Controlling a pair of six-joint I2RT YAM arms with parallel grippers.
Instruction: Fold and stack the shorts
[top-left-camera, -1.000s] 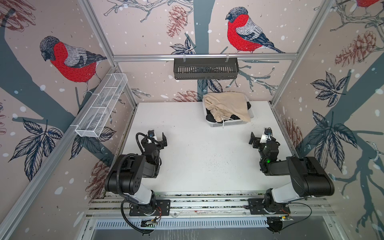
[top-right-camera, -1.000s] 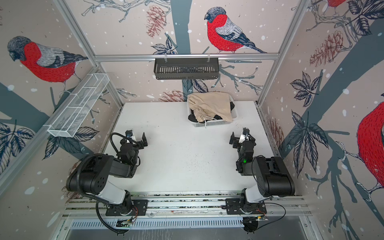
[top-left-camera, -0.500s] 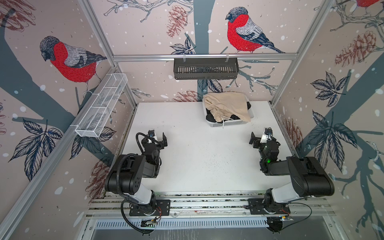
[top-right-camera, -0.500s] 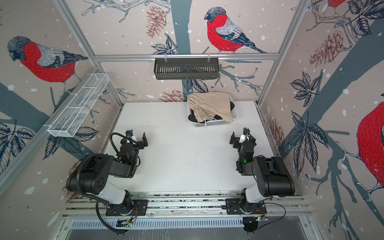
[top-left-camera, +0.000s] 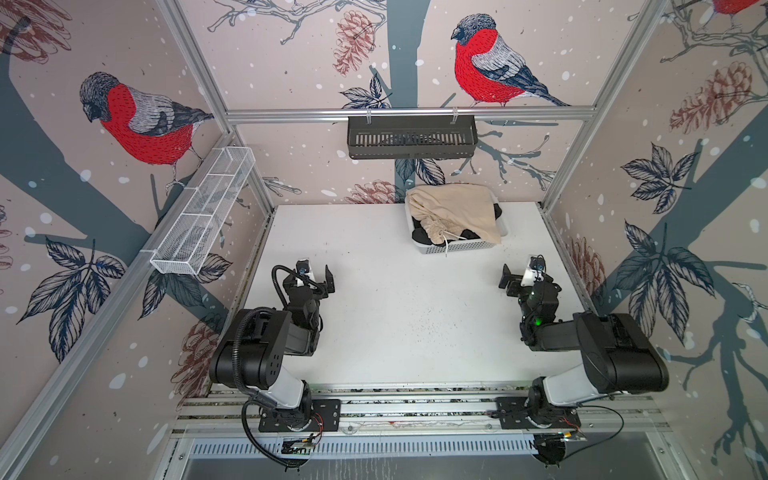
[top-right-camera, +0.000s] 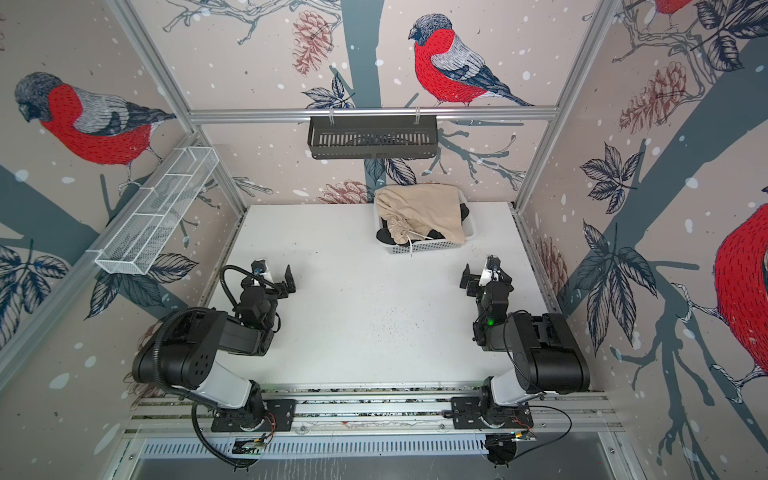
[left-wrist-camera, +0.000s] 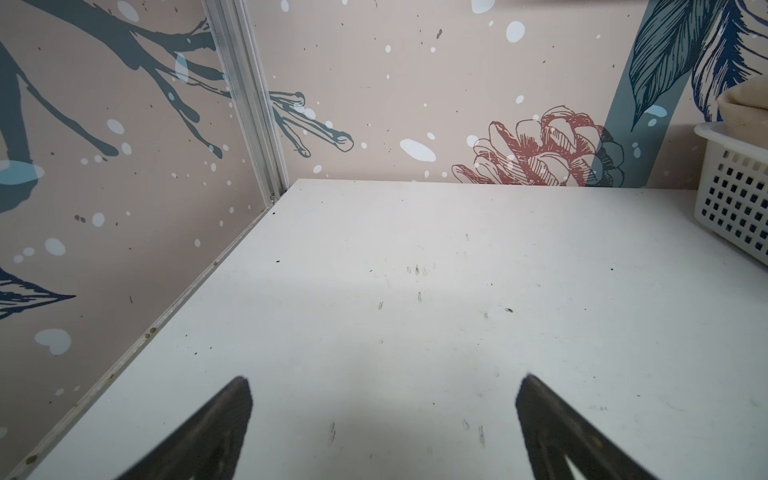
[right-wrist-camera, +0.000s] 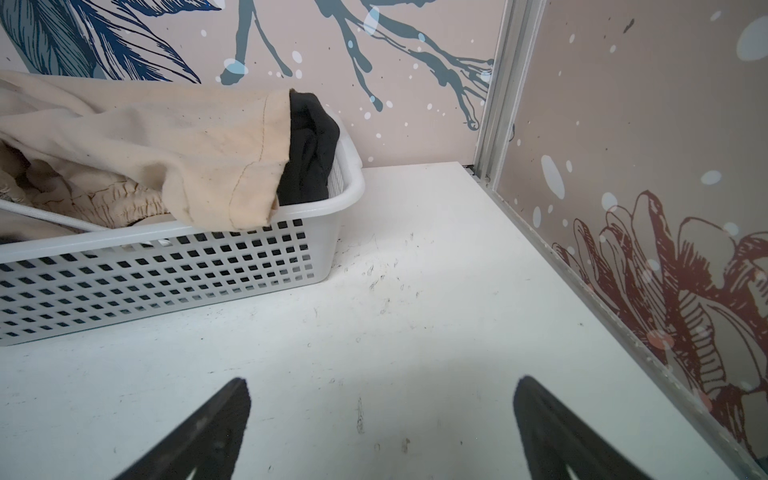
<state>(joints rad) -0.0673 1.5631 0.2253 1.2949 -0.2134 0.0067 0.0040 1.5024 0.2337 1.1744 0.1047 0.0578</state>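
I will next reach my right gripper outward, turning over the basket's front rim, and close on the gathered beige waist (top-left-camera: 436, 230) (right-wrist-camera: 120, 204), since it lies outward, on the black shorts.
The beige shorts (top-left-camera: 457, 208) (top-right-camera: 424, 208) lie crumpled on top in the white perforated basket (top-left-camera: 461, 248) (top-right-camera: 428, 247) at the table's back. Their gathered waist and white drawstring (top-left-camera: 446, 245) hang toward the front rim. The black shorts (top-left-camera: 422, 236) (top-right-camera: 386, 237) lie under them, mostly hidden. In the right wrist view a beige leg (right-wrist-camera: 145, 137) covers black cloth (right-wrist-camera: 309, 145) at the basket's corner (right-wrist-camera: 166, 274). My left gripper (top-left-camera: 313, 276) (top-right-camera: 272, 276) (left-wrist-camera: 384, 380) stands open and empty over bare table, well left of the basket. My right gripper (top-left-camera: 524, 276) (top-right-camera: 484, 276) (right-wrist-camera: 380, 380) stands open and empty just in front of it.
The white table (top-left-camera: 395, 311) is walled on three sides by printed panels on aluminium posts. A black slotted bin (top-left-camera: 411, 137) hangs on the back rail. A white wire shelf (top-left-camera: 203, 216) runs along the left wall. The basket's side (left-wrist-camera: 735, 195) shows in the left wrist view.
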